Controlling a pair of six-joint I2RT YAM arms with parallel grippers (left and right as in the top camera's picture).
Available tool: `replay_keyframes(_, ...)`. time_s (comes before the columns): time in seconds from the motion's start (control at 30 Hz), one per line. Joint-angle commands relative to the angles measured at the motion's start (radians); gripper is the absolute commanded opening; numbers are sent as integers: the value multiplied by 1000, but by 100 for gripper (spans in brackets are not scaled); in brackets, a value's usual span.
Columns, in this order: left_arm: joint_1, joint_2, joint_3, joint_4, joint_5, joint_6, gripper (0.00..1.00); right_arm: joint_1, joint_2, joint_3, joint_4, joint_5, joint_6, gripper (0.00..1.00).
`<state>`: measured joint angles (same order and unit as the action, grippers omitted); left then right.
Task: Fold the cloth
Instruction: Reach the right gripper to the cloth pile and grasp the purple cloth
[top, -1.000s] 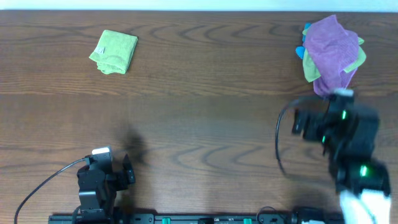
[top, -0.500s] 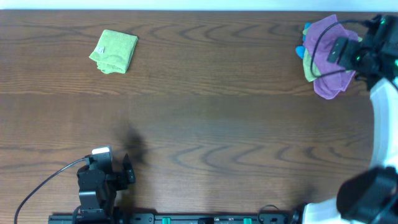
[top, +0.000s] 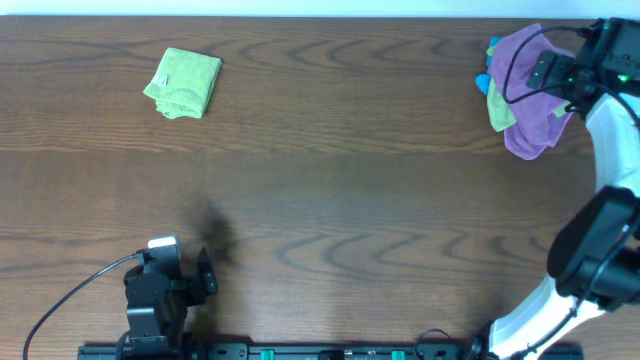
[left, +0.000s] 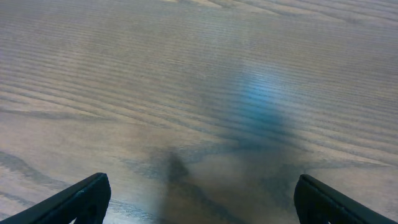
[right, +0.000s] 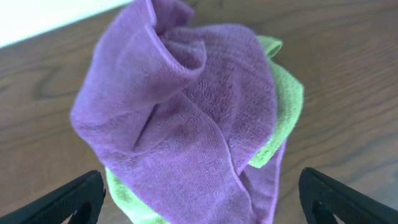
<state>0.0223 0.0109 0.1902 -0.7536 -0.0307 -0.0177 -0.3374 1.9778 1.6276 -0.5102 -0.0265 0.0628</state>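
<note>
My right gripper will move toward the left in its wrist view and down onto the cloth's crumpled middle, because the purple cloth lies on top of the heap.
A crumpled purple cloth lies on top of a green cloth and a blue one in a heap at the table's far right. My right gripper hovers over that heap, open; in the right wrist view the purple cloth fills the space between the spread fingers, with the green cloth peeking out under it. A folded green cloth lies at the far left. My left gripper is open and empty at the near edge, over bare wood.
The wooden table spans the view. A white wall edge shows behind the heap. The right arm stretches along the right edge of the table. A black cable loops by the left arm's base.
My right arm has swung from the near right up to the far right heap and now sits over the purple cloth. The left arm has not moved.
</note>
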Motion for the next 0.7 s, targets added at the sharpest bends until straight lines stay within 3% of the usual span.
replay_keyframes(0.0, -5, -6, -22, -16, -10, 19, 95, -4, 51, 19, 27, 0, -13, 99)
replay_keyframes(0.27, -5, -6, -22, -16, -10, 18, 95, -5, 152, 19, 178, -27, -12, 98)
replay_keyframes(0.47, -5, -6, -22, -16, -10, 18, 95, -4, 194, 19, 220, -68, -5, 82)
replay_keyframes(0.6, -5, -6, -22, -16, -10, 18, 95, -5, 210, 19, 227, -89, -3, 80)
replay_keyframes(0.63, -5, -6, -22, -16, -10, 18, 95, -5, 212, 19, 227, -93, -4, 76)
replay_keyframes(0.67, -5, -6, -22, -16, -10, 18, 95, -5, 214, 19, 226, -99, -3, 64)
